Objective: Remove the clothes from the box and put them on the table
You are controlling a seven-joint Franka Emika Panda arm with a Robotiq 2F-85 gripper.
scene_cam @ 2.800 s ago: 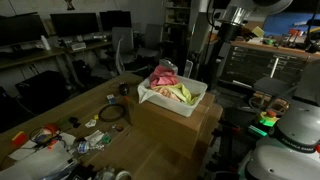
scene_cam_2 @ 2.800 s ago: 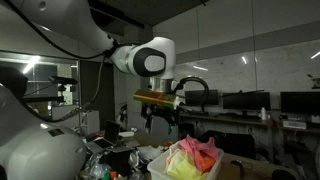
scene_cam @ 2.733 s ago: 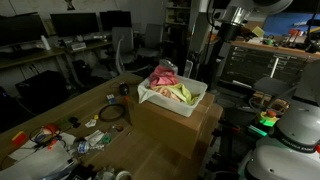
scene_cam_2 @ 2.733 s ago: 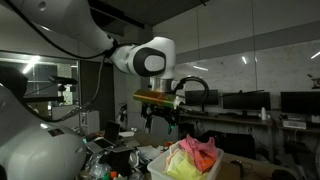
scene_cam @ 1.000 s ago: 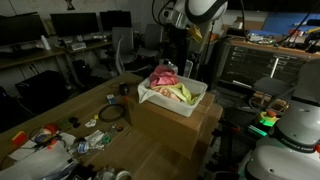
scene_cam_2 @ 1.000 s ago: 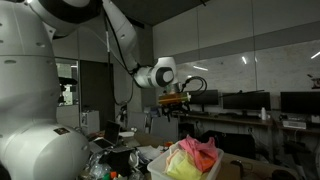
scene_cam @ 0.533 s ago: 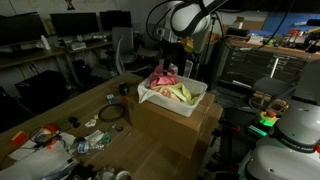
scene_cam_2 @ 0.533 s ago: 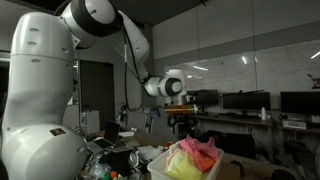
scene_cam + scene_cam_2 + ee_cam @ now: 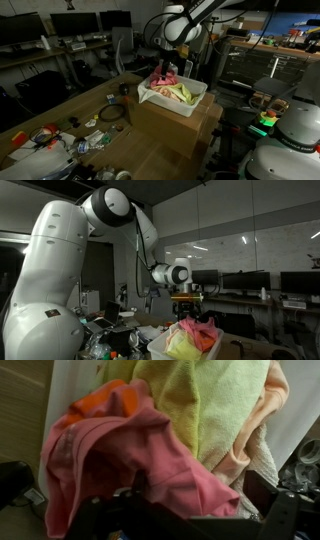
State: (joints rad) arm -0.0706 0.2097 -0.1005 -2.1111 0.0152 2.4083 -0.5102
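My open gripper moves down onto the pink cloth's bunched fold (image 9: pixel 165 77) (image 9: pixel 188 488) next and closes, since that fold lies just below, between its parted fingers.
A white box (image 9: pixel 168 103) holds a heap of clothes (image 9: pixel 170 86): a pink cloth (image 9: pixel 130 450), a green one (image 9: pixel 210 400), an orange one (image 9: pixel 110 400) and a peach one (image 9: pixel 258 430). The box also shows in an exterior view (image 9: pixel 158 344) with the clothes (image 9: pixel 192 335) piled above its rim. My gripper (image 9: pixel 168 62) hangs just above the pink end of the heap, and also shows in an exterior view (image 9: pixel 188 314). In the wrist view the gripper (image 9: pixel 180 508) is open, its dark fingers on either side of the pink cloth.
The white box stands on a cardboard box (image 9: pixel 185 128) on the wooden table (image 9: pixel 70 105). A coiled cable (image 9: pixel 112 114) and small clutter (image 9: pixel 60 138) lie on the table's near part. Desks with monitors (image 9: pixel 75 22) stand behind.
The arm has swung in from the right and come down over the box, so the gripper is now just above the pink cloth. The clothes have not moved.
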